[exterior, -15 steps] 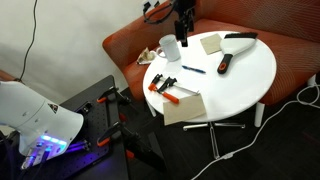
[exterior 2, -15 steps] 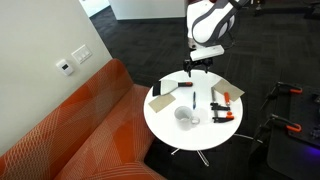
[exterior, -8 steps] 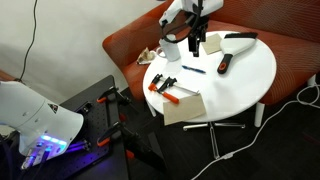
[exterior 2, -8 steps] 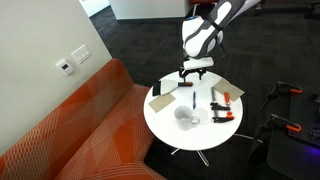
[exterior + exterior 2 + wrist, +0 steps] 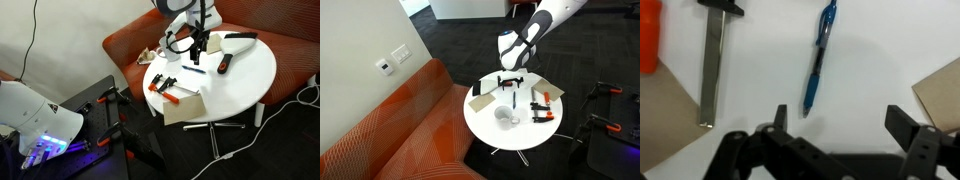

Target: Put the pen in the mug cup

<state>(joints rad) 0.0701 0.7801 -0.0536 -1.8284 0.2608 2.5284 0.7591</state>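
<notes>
Next, my gripper goes down to the pen's tip end (image 5: 202,71) (image 5: 810,99), one finger on each side, as the open fingers hover above the flat-lying pen.
The pen (image 5: 818,60) is a thin blue stick lying flat on the white round table (image 5: 245,75); it also shows in both exterior views (image 5: 193,69) (image 5: 513,99). The white mug cup (image 5: 170,47) stands upright near the table's edge by the sofa, also seen in an exterior view (image 5: 505,117). My gripper (image 5: 843,125) is open and empty, hovering low over the table. The pen's tip lies between the jaws, closer to my left finger (image 5: 781,118). In both exterior views the gripper (image 5: 199,56) (image 5: 512,86) hangs right above the pen.
A metal tool with a black head (image 5: 712,65) lies left of the pen. Orange-handled tools (image 5: 163,86) (image 5: 542,106), a black bar (image 5: 224,63) and tan pads (image 5: 211,43) (image 5: 940,95) lie on the table. An orange sofa (image 5: 390,130) curves behind.
The arm has come down from above the table to just over the pen. Nothing on the table has moved.
</notes>
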